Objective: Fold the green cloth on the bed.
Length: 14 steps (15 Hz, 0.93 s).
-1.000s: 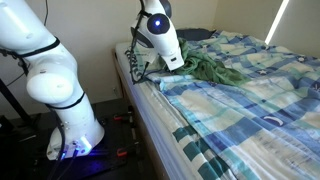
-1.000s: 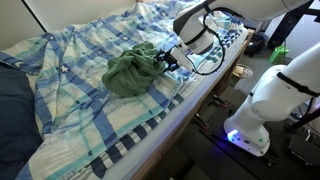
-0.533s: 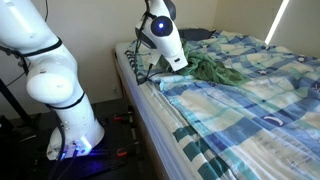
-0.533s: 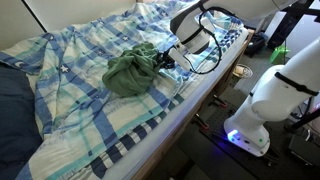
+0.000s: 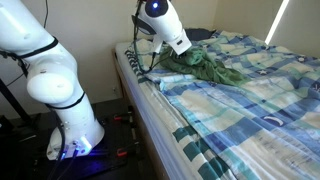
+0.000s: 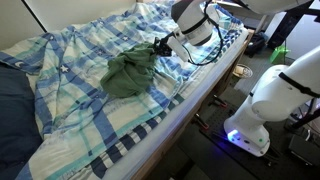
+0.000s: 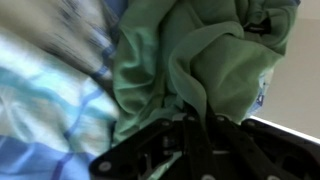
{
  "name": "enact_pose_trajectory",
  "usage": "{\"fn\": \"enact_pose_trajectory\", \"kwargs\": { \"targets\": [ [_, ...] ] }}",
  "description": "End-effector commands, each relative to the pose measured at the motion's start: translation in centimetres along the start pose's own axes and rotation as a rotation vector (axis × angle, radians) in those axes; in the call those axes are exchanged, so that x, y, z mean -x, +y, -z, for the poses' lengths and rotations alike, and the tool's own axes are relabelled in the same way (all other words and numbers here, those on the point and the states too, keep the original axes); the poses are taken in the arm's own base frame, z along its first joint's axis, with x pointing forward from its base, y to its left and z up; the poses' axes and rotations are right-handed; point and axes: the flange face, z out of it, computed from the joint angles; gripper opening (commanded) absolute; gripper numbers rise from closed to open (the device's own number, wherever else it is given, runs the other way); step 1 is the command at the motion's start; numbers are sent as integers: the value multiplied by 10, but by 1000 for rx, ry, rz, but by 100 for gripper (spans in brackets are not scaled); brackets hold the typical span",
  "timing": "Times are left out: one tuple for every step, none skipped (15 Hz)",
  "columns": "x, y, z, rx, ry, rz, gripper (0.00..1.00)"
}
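Note:
The held fold is at the near edge of the heap and the rest lies outward, so my gripper should next move outward over the bunched cloth [image 6: 140, 57] and let the fold go.
The green cloth [image 5: 208, 69] lies crumpled on the blue plaid bed [image 5: 250, 115] near its edge, seen in both exterior views; it shows as a bunched heap [image 6: 127, 76]. My gripper [image 5: 189, 53] is at the heap's edge nearest the arm, a little above the bed, and a corner of the cloth rises up to it [image 6: 160, 46]. In the wrist view the green cloth [image 7: 205, 55] fills most of the picture, and a fold of it runs down between the black fingers of the gripper [image 7: 190, 120], which are shut on it.
The arm's white base [image 5: 70, 125] stands on the floor beside the bed [image 6: 80, 115]. Black cables [image 5: 132, 62] hang at the mattress edge under the arm. A dark pillow [image 6: 14, 105] lies at one end. The plaid cover is wrinkled around the cloth.
The gripper has closed on the cloth's edge and risen, pulling that edge up off the bed; the rest of the heap stays put.

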Motion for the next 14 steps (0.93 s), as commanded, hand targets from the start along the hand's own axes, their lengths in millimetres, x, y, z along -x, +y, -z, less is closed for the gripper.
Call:
{"fn": "enact_pose_trajectory", "kwargs": {
  "targets": [
    [-5, -45, 35, -72, 88, 100, 3],
    [-10, -56, 41, -88, 102, 129, 3],
    [-13, -64, 45, -100, 114, 151, 3],
    [-19, -72, 47, -114, 120, 173, 3],
    [-23, -78, 49, -122, 129, 187, 3],
    [-27, -82, 50, -128, 140, 200, 3],
    [-32, -84, 53, -136, 152, 210, 3],
    [-37, -85, 55, -137, 164, 223, 3],
    [-44, -86, 56, -138, 175, 232, 3],
    [-52, -84, 55, -127, 193, 244, 3],
    [-58, -81, 55, -122, 202, 252, 3],
    [-66, -76, 52, -108, 213, 257, 3],
    [-73, -70, 50, -96, 219, 257, 2],
    [-80, -63, 46, -85, 223, 260, 2]
  ]
}}
